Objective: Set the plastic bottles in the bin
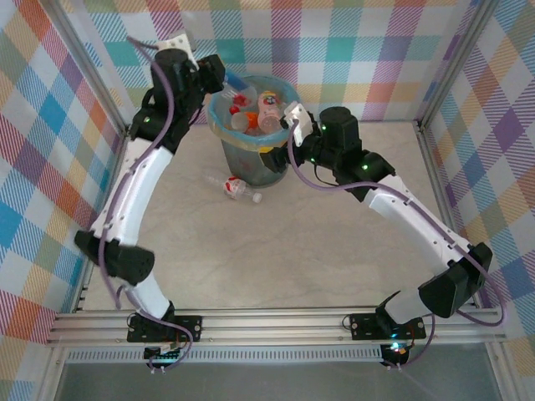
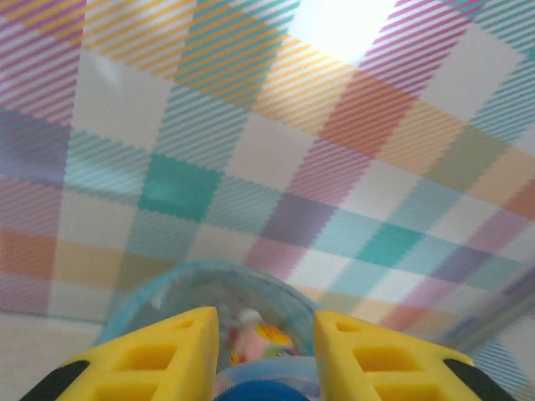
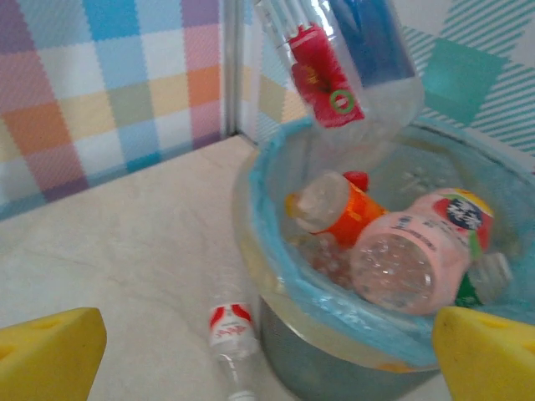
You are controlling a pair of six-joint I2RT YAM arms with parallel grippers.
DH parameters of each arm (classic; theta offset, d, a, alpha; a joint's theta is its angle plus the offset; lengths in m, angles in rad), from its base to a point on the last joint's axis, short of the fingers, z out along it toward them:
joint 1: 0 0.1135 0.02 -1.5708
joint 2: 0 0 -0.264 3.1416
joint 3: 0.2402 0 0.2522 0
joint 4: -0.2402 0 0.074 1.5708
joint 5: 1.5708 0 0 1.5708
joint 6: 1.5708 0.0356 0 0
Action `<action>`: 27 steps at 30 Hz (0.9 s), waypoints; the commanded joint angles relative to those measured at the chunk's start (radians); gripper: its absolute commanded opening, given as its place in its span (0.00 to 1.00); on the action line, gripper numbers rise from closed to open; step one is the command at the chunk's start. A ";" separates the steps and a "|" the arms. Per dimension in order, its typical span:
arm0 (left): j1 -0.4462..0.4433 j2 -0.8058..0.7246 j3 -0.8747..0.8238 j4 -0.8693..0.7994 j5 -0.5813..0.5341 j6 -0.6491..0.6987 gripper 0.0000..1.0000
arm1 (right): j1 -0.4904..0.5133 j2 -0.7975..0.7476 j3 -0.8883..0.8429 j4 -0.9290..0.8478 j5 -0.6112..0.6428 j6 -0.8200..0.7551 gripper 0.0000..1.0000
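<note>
My left gripper moves over the bin's opening [image 1: 252, 103] [image 2: 230, 302] next, fingers tilting down to release the clear bottle, since that opening lies below and beside the gripper.
My left gripper [image 1: 219, 79] [image 2: 266, 326] hangs over the far left rim of the bin [image 1: 251, 159], shut on a clear plastic bottle [image 1: 238, 83] with a blue cap [image 2: 266, 388]. The right wrist view shows that bottle [image 3: 338, 71] with a red label, above the bin's blue-lined rim [image 3: 280, 251]. Inside the bin lie a pink bottle [image 3: 418, 251], an orange one [image 3: 347, 209] and others. My right gripper [image 1: 292, 113] [image 3: 267, 351] stands open at the bin's right rim, with nothing held. A clear red-labelled bottle [image 1: 238, 190] [image 3: 232, 330] lies on the table by the bin's near side.
Checked cloth walls [image 1: 351, 42] close in the back and both sides. Metal frame posts [image 1: 92, 83] run along the left and right edges. Bare beige tabletop [image 1: 276, 259] stretches between the bin and the arm bases.
</note>
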 commanded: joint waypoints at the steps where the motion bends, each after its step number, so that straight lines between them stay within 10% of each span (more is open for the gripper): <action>1: 0.005 0.135 0.141 0.010 -0.126 0.179 0.04 | -0.005 0.019 0.031 -0.025 0.060 -0.055 1.00; 15: 0.007 0.484 0.461 -0.139 -0.256 0.364 0.06 | -0.005 0.044 0.033 -0.076 0.053 -0.105 1.00; 27: 0.006 0.567 0.460 -0.301 -0.104 0.280 0.12 | -0.005 0.063 0.028 -0.098 0.029 -0.078 1.00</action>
